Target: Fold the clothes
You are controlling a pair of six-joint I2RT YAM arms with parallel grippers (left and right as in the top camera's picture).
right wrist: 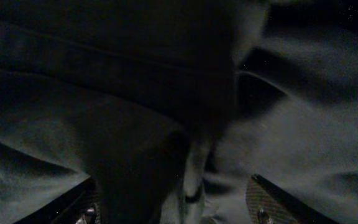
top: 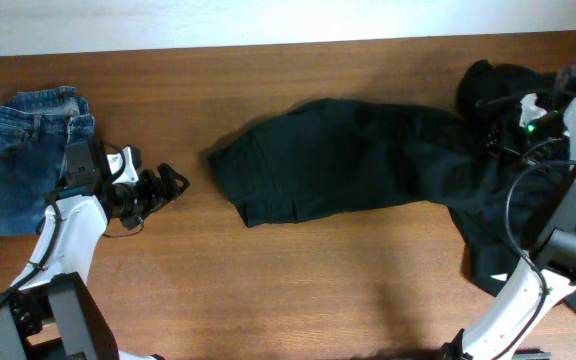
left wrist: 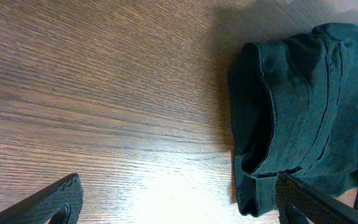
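Next, the left gripper moves to the right in the overhead view and down onto the garment's hemmed end (top: 232, 172) (left wrist: 279, 112), since its open fingers hang over bare wood.
A black garment (top: 348, 160) lies spread across the middle of the table. More black fabric (top: 493, 235) is bunched at the right under the right arm. Folded blue jeans (top: 18, 165) lie at the far left. My left gripper (top: 171, 185) is open and empty above bare wood, a short way left of the garment's left end. In the left wrist view its fingers (left wrist: 179, 208) are wide apart, with the garment's hemmed end (left wrist: 297, 112) at the right. My right gripper (top: 499, 162) is over the black fabric at the far right. Its fingers (right wrist: 179, 205) are apart and dark fabric (right wrist: 135, 93) fills the view.
The wooden table (top: 318, 290) runs bare along the front. Its far edge meets a pale wall at the top. The left arm's base (top: 63, 320) stands at the front left and the right arm's base (top: 513, 320) at the front right.
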